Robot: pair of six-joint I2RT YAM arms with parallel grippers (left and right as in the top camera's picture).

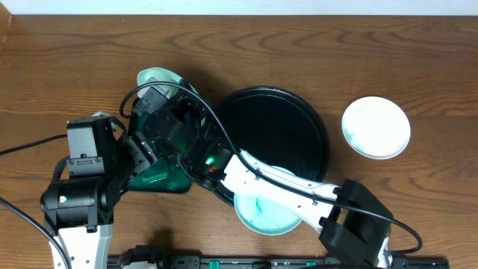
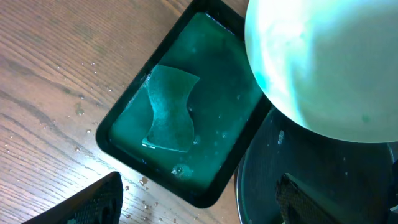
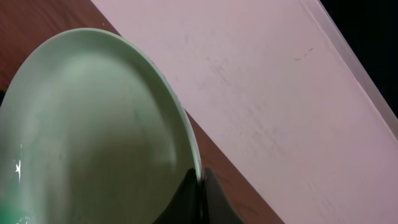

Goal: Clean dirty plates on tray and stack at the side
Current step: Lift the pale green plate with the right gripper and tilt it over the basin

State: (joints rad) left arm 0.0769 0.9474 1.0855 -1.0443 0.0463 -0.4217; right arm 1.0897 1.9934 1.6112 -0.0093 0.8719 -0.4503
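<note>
My right gripper will swing across to the right in the overhead view, go down and release the plate it is holding on top of the clean white plate (image 1: 376, 127).
My right gripper (image 3: 200, 180) is shut on the rim of a pale-mint plate (image 3: 87, 124), holding it tilted. In the overhead view this plate (image 1: 158, 79) hangs left of the round black tray (image 1: 299, 127). A second plate (image 1: 258, 213) with teal smears lies at the tray's near rim, partly under the right arm. A clean white plate (image 1: 376, 127) rests on the table to the tray's right. My left gripper (image 2: 199, 208) is open with nothing between its fingers (image 2: 93, 202). It hovers over the near corner of the green tray, below the held plate (image 2: 323, 62).
A dark green rectangular tray (image 2: 134, 99) holds teal liquid and a sponge (image 2: 169, 109). Water drops speckle the wood beside it. The right arm (image 1: 284, 187) stretches across the black tray's near left side. A pale wall edge runs along the table's far side.
</note>
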